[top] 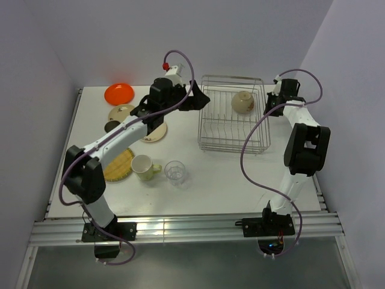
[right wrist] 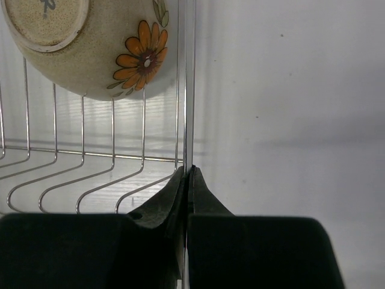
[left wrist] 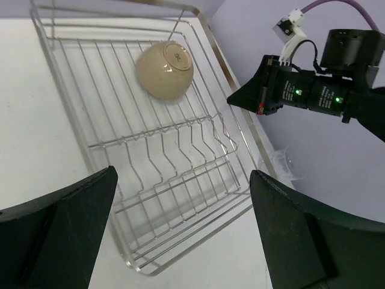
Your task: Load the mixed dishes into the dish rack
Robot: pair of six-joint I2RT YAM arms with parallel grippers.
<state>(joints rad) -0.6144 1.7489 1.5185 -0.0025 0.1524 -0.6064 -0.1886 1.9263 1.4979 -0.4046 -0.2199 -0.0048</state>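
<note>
I should move my left gripper back and down onto the mug's handle-side rim (top: 150, 161), since the unloaded mug stands below the gripper and to its left in the top view.
The silver wire dish rack (top: 231, 117) stands at the table's back right. A cream bowl (top: 242, 102) with an orange flower lies in its far right corner, base turned up (right wrist: 90, 48). My right gripper (right wrist: 187, 171) is shut on the rack's right rim wire (right wrist: 188, 90); in the top view it (top: 269, 103) sits at that rim. My left gripper (top: 201, 99) is open and empty, hovering by the rack's left side, looking across the rack (left wrist: 156, 156) at the bowl (left wrist: 164, 69). On the table lie the orange plate (top: 118, 93), tan plate (top: 122, 112), cream plate (top: 157, 133), woven plate (top: 119, 164), mug (top: 143, 167) and glass (top: 175, 172).
The left arm's forearm (top: 120, 135) crosses above the plates on the left. A small dark round thing (top: 112, 126) lies beside the tan plate. The walls stand close behind and to the right of the rack. The right gripper's body (left wrist: 301, 93) shows past the rack's far side.
</note>
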